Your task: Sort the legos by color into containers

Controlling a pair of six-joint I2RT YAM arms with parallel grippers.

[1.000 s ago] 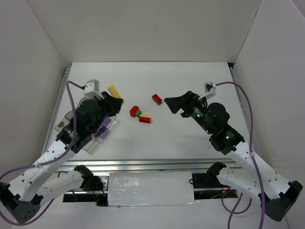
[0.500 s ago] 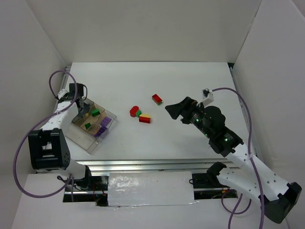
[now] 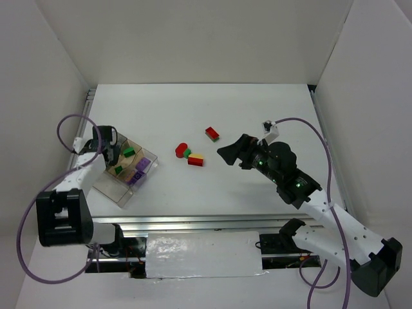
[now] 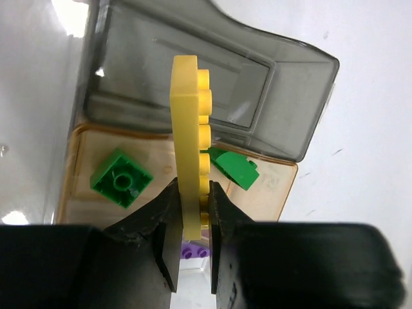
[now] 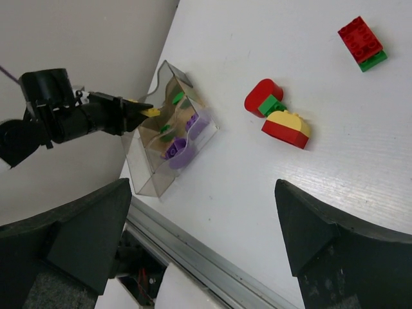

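Note:
My left gripper will next move outward over the empty grey-tinted compartment [image 3: 120, 139] [image 4: 251, 77], which is just outward of it, and let go of the flat yellow lego there, apart from the green legos.
My left gripper [image 4: 191, 193] is shut on a flat yellow lego [image 4: 187, 122], held on edge above the clear tray [image 4: 309, 96]. Under it, an empty grey-tinted compartment [image 4: 251, 77] lies farther out. The brownish compartment holds two green legos [image 4: 121, 178] [image 4: 235, 167], and a purple lego [image 4: 193, 251] shows beneath the fingers. In the top view the left gripper [image 3: 114, 147] hangs over the tray's [image 3: 122, 190] far left part. My right gripper [image 3: 226, 153] stands open above the table, right of the loose legos.
Loose on the table middle are a red rounded lego [image 3: 181, 149] touching a green one [image 3: 187, 153], a yellow-on-red piece [image 3: 196, 159] and a red-on-green piece [image 3: 212, 133]. The tray's right compartment holds purple pieces [image 5: 177, 151]. White walls enclose the table.
The left arm has swung from over the tray to the far left, carrying the yellow lego from the table behind the tray to above it. The right gripper drifted slightly left.

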